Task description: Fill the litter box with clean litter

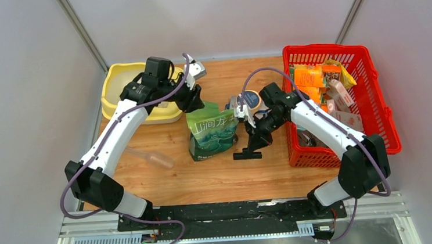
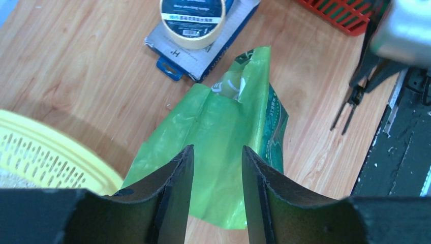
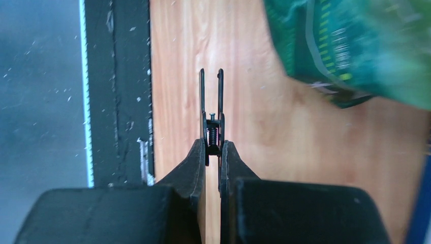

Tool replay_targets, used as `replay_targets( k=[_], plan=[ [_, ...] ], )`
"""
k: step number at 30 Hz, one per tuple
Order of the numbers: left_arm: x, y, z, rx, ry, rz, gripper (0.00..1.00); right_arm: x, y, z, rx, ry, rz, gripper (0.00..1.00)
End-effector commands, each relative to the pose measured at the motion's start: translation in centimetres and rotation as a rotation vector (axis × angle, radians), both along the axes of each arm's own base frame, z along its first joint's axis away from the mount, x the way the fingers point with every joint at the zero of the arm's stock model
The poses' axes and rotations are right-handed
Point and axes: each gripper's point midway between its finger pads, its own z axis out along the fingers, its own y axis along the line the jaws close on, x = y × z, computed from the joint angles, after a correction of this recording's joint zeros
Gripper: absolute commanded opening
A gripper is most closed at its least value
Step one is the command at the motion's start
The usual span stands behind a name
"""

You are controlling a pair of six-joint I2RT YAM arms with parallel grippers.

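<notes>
Bare wood lies open down and back toward the base bar, so my right gripper will release the black spring clip [image 3: 212,107] on the tabletop there next.
The pale yellow litter box [image 1: 118,78] sits at the back left; its slotted rim [image 2: 56,160] shows in the left wrist view, with pale granules [image 2: 7,178] beside it. The green litter pouch [image 1: 211,131] stands at mid-table, and its opened top [image 2: 223,132] lies just beyond my left gripper [image 2: 217,152]. That gripper [image 1: 193,99] is open, with the pouch showing through the gap and no grip on it. My right gripper [image 3: 213,146] is shut on a black spring clip [image 3: 212,107], held low right of the pouch [image 1: 249,148].
A red basket [image 1: 384,109] with orange and pink cartons stands at the right. A tape roll on a blue card [image 1: 251,99] lies behind the pouch. A clear scoop [image 1: 153,158] lies at the front left. The black base rail [image 3: 117,91] runs along the near edge.
</notes>
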Motion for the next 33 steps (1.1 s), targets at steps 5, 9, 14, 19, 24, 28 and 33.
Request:
replay_targets(
  k=[5,9,14,19,24,28,33],
  plan=[
    [-0.7,2.9,4.7,-0.035,-0.116,0.149,0.49,-3.6,0.4,-4.8,-0.079,0.147,0.120,0.00],
    [-1.0,3.4,4.6,-0.033,-0.113,0.174,0.50,-3.8,-1.0,-7.9,-0.188,0.182,0.138,0.00],
    [-0.6,4.2,4.4,0.002,-0.132,0.204,0.51,-3.8,-1.5,-10.1,-0.239,0.228,0.135,0.00],
    [-0.2,5.0,3.6,0.057,-0.145,0.220,0.52,-3.1,-0.7,-11.3,-0.223,0.239,0.094,0.11],
    [0.1,5.3,3.0,0.068,-0.121,0.246,0.53,-2.2,-1.1,-11.2,-0.247,0.241,0.066,0.28],
    [1.1,6.3,2.7,0.053,-0.052,0.335,0.55,-0.6,-1.4,-9.2,-0.242,0.202,0.044,0.46],
    [3.3,7.8,1.7,-0.073,0.168,0.571,0.57,2.5,-1.7,-4.8,-0.197,0.090,-0.021,0.67]
  ],
)
